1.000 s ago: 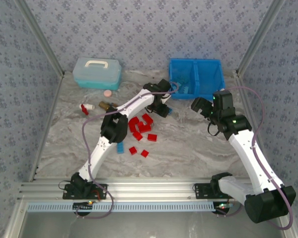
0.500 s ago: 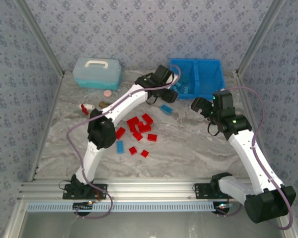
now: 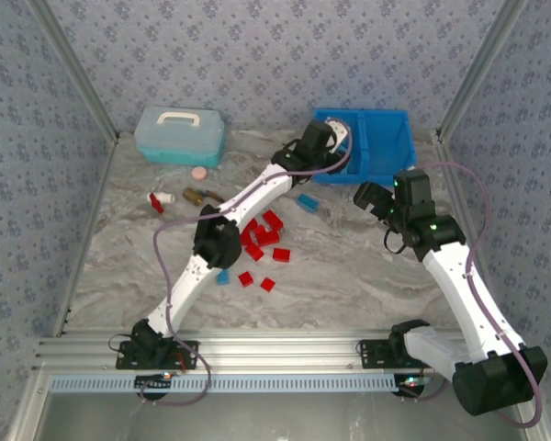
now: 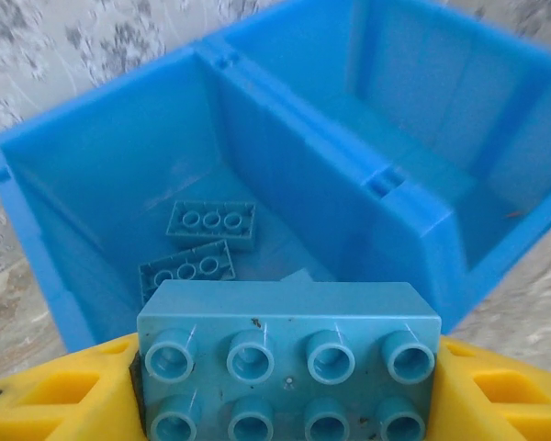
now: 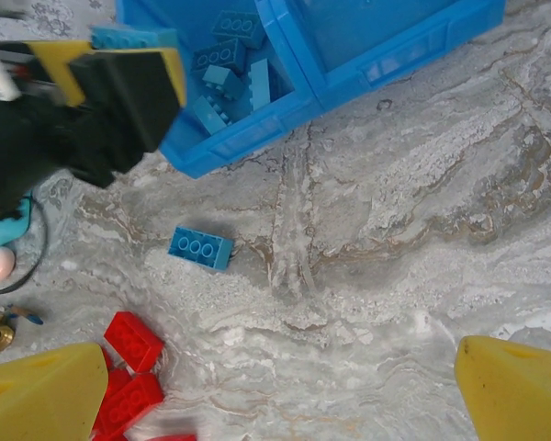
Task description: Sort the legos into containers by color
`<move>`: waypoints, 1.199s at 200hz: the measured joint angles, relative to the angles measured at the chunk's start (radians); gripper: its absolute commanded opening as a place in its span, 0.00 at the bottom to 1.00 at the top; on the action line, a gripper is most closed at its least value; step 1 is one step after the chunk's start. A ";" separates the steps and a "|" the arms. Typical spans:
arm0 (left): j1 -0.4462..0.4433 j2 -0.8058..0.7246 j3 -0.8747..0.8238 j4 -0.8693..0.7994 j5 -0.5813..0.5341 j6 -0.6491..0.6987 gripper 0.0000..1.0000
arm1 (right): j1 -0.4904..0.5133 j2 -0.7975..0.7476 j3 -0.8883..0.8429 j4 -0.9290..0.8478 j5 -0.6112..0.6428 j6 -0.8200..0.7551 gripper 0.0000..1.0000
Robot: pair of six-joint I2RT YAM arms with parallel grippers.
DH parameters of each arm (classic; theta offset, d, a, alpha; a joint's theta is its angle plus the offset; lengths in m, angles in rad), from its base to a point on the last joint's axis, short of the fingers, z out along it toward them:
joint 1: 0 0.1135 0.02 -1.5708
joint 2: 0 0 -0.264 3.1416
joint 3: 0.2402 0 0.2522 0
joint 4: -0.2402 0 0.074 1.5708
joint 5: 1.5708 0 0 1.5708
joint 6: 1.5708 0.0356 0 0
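The robot's left gripper is going to move toward the blue bin's divider and let go of the light blue lego over the bottom of the bin's section that lies below the gripper and holds blue legos.
My left gripper (image 4: 289, 390) is shut on a light blue lego (image 4: 289, 354), held studs-up just above the near rim of the blue bin's (image 4: 257, 119) left compartment, where several blue legos (image 4: 211, 220) lie. From above, the left gripper (image 3: 326, 147) is at the bin's (image 3: 363, 113) left front. In the right wrist view, several blue legos (image 5: 230, 78) lie in that compartment. My right gripper (image 3: 376, 197) hangs open over bare table, its fingers (image 5: 41, 395) wide apart. One blue lego (image 5: 200, 247) lies in front of the bin. Red legos (image 3: 262, 234) cluster mid-table, with a blue lego (image 3: 222, 275) beside them.
A pale teal lidded box (image 3: 179, 135) stands at the back left. In front of it lie a pink disc (image 3: 199, 173), a brass object (image 3: 195, 195) and a small red-and-white piece (image 3: 158, 199). Patterned walls close the table on three sides.
My left arm has swung from near the blue lego in front of the bin back and right to the bin's left compartment, carrying another blue lego. The right arm has not moved.
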 measured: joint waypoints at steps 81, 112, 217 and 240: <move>-0.051 0.115 0.042 0.212 -0.172 0.259 0.65 | -0.005 0.000 -0.009 0.000 0.000 0.000 1.00; -0.051 0.115 0.059 0.233 -0.175 0.270 0.72 | -0.007 0.000 -0.009 0.000 0.000 0.000 1.00; -0.047 0.013 0.061 0.091 -0.129 0.153 0.87 | -0.007 0.000 -0.009 0.000 -0.001 0.000 1.00; -0.047 -0.072 0.061 -0.043 -0.108 0.077 0.88 | -0.007 0.000 -0.009 0.000 -0.001 0.000 1.00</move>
